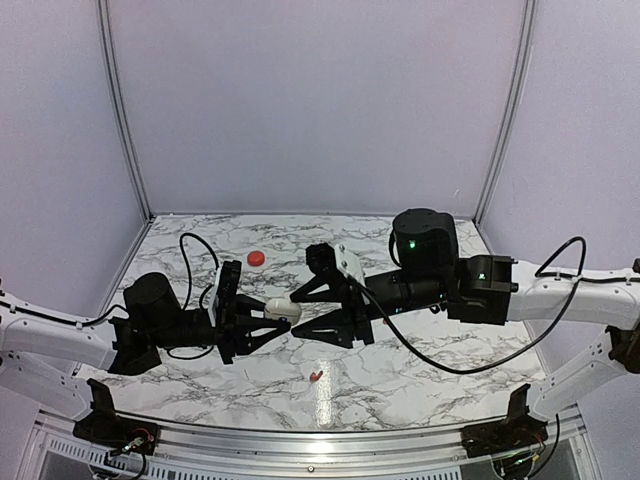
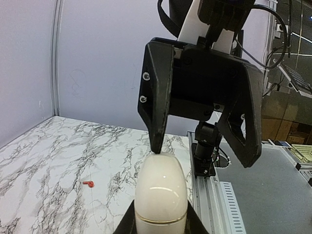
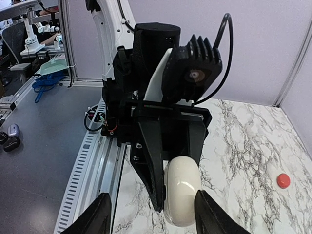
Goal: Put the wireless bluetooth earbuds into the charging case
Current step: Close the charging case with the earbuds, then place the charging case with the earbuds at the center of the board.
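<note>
The marble below there is bare, so my left gripper should next swing left in the top view, tilt down and lower to release the white object.
My left gripper (image 1: 272, 310) (image 2: 161, 220) is shut on a white egg-shaped object (image 1: 283, 307) (image 2: 161, 192) (image 3: 181, 195) with a thin gold seam, held above the table. My right gripper (image 1: 300, 312) (image 2: 203, 156) (image 3: 153, 195) faces it, open wide, and one of its fingertips (image 2: 157, 146) touches the object's tip. A small red round puck (image 1: 256, 258) (image 3: 283, 181) lies on the table behind the left gripper. One red earbud (image 1: 317, 376) (image 2: 88, 183) lies on the table near the front edge. The other earbud is out of view.
The marble table (image 1: 420, 355) is walled at the back and both sides. A metal rail (image 1: 330, 440) runs along its near edge. Black cables loop beside both arms (image 1: 195, 250) (image 1: 440, 360).
</note>
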Tool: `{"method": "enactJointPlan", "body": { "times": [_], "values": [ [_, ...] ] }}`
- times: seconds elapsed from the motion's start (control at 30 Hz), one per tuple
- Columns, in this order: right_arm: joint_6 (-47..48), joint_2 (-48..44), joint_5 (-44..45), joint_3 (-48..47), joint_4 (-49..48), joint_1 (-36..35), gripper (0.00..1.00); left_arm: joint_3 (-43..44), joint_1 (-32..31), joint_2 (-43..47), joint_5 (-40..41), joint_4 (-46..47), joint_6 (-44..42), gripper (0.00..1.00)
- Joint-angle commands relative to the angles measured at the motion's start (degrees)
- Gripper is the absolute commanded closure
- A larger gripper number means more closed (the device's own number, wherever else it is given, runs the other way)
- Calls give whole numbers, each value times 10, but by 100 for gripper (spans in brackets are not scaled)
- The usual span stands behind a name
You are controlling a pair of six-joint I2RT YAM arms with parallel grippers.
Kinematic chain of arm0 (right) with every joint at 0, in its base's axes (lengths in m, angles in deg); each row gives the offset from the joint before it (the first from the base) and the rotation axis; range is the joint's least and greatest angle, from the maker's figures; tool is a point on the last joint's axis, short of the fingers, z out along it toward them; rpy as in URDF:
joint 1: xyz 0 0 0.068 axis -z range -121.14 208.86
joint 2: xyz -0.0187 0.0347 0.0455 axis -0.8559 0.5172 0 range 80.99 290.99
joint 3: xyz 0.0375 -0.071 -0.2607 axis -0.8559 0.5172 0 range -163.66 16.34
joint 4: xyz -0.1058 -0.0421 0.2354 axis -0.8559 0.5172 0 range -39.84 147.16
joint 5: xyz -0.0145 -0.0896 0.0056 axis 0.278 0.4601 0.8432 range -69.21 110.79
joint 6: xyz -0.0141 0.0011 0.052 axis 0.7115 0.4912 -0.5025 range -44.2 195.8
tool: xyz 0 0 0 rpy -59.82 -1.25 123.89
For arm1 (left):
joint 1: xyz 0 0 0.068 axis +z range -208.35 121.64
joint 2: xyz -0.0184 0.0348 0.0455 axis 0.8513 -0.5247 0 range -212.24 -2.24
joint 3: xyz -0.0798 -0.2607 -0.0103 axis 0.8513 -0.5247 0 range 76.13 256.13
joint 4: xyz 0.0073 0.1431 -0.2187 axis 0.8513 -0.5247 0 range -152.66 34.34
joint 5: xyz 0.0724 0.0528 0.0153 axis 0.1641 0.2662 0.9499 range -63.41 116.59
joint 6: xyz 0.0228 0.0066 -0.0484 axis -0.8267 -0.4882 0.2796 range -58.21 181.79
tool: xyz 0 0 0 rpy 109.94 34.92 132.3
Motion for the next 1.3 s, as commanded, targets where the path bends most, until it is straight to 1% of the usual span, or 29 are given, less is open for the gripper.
{"method": "enactJointPlan", "body": {
  "times": [0.0,0.1,0.2,0.33,0.43,0.5,0.53,0.67,0.83,0.97,1.1,1.27],
  "values": [
    [5,11,-21,-15,33,-13,42,17,5,7,38,35,16,100],
    [-5,-6,7,-8,19,-11,39,18,19,-3,51,35,47,100],
    [-19,-26,32,10,-6,1,33,24,43,-18,57,27,103,100],
    [-29,-70,112,49,-58,8,25,39,69,-27,80,-17,156,100],
    [-36,-97,181,70,-83,9,14,48,91,-26,106,-66,193,100],
    [-43,-108,226,79,-92,9,3,48,113,-27,112,-84,225,100],
    [-47,-112,243,83,-97,9,2,47,125,-27,112,-92,242,100],
    [-67,-126,331,110,-129,10,2,35,177,-30,128,-125,299,100],
    [-100,-129,412,138,-167,9,2,19,264,-26,158,-209,346,100],
    [-93,-124,403,131,-141,10,1,23,313,-28,176,-278,348,100],
    [-91,-117,398,127,-130,9,2,48,355,-57,186,-369,334,100],
    [-93,-112,382,127,-128,10,1,94,371,-112,204,-441,309,100]
  ]
}}
